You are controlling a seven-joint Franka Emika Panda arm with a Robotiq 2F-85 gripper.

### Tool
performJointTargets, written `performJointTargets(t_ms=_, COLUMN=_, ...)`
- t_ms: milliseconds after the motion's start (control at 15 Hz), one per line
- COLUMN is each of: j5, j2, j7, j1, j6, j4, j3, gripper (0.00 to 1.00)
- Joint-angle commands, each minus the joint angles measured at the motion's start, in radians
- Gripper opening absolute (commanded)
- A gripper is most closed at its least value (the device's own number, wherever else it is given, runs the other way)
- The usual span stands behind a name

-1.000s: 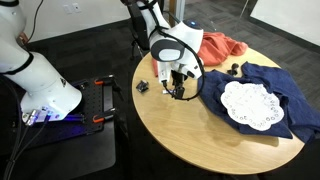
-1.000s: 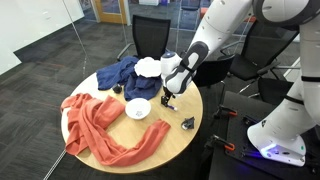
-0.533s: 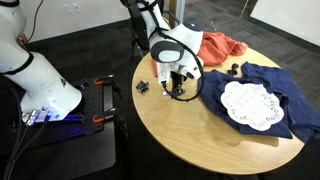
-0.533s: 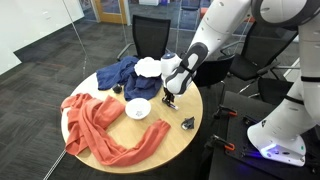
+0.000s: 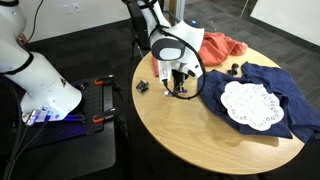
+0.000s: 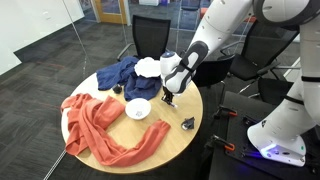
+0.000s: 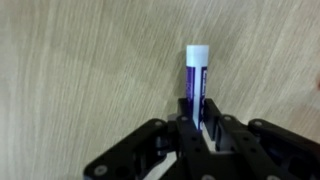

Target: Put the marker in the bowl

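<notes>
I am pinching the marker between my fingers, so I will raise my gripper, carry the marker over the small white bowl [image 6: 138, 108] beside the orange cloth, lower it and let go.
In the wrist view the marker [image 7: 196, 72], dark purple-blue with a white cap, lies flat on the wooden table. My gripper [image 7: 196, 118] is shut on its near end, and the capped end sticks out beyond the fingers. In both exterior views the gripper [image 5: 178, 88] [image 6: 167, 99] points straight down at the tabletop, and the marker can be seen held crosswise in its fingers. The small white bowl [image 6: 138, 108] stands on the table a short way from the gripper, beside the orange cloth.
An orange cloth [image 6: 100, 125] [image 5: 222, 45] and a navy cloth [image 5: 268, 82] [image 6: 118, 72] cover much of the round table. A white lace doily [image 5: 250, 103] lies on the navy cloth. A small dark lumpy object [image 5: 142, 87] [image 6: 187, 124] sits near the table edge.
The jaws have closed on the marker. The arm has stayed almost in the same place above the table.
</notes>
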Motion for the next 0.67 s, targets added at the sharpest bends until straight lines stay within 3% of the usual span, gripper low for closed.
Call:
performJointTargets(t_ms=0, j5=0.012, j2=-0.158, j7=0.019, j1=0.01, j6=-0.021, j4=-0.068, j3=0.009, gripper=0.05)
performJointTargets(t_ms=333, j5=-0.025, j2=-0.333, j7=0.032, j1=0.057, j6=-0.019, j4=-0.097, j3=0.016, gripper=0.05)
performJointTargets(t_ms=600, j5=-0.07, j2=-0.358, j7=0.1, j1=0.105, j6=-0.013, j4=-0.036, j3=0.019, gripper=0.05)
